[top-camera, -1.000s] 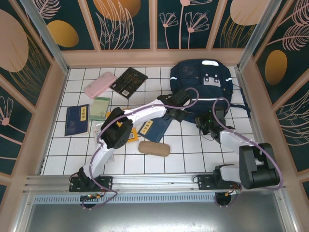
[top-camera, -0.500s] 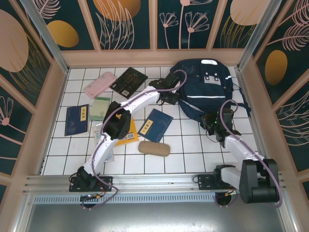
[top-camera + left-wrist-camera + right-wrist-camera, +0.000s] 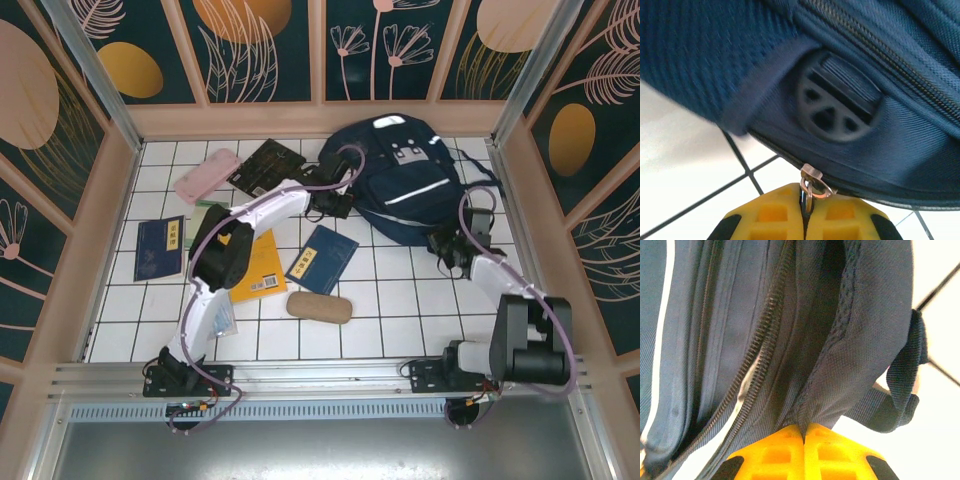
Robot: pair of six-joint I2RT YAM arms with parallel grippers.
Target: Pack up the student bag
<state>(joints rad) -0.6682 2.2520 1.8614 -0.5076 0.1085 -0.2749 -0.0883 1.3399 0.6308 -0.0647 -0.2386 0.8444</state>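
Observation:
My left gripper draws the metal pull [image 3: 812, 181] toward the black book along the zipper track next, as the track runs outward to the mesh pocket's trim [image 3: 742, 118], then releases it.
The student bag [image 3: 400, 170] is a large navy backpack with white stripes, lying at the back right of the tiled floor. My left gripper [image 3: 345, 205] is at the bag's left edge. Its yellow fingers [image 3: 775, 220] are shut on the metal zipper pull [image 3: 812, 181] of the bag [image 3: 715, 55], just below a round black buckle. My right gripper [image 3: 445, 243] is at the bag's near right corner. In the right wrist view it [image 3: 804, 432] is shut on a fold of the bag's fabric [image 3: 860, 340] beside an open zipper track.
To the left lie a pink case [image 3: 206, 176], a black book [image 3: 266, 167], a navy booklet [image 3: 159, 247] and a yellow book [image 3: 255, 265]. Another navy booklet [image 3: 321, 258] and a tan pouch [image 3: 320, 306] lie in the middle. Walls enclose the floor.
My left gripper has travelled left and back along the bag's edge with the zipper pull. The bag has swung leftward. My right gripper has shifted right, still pinching the fabric.

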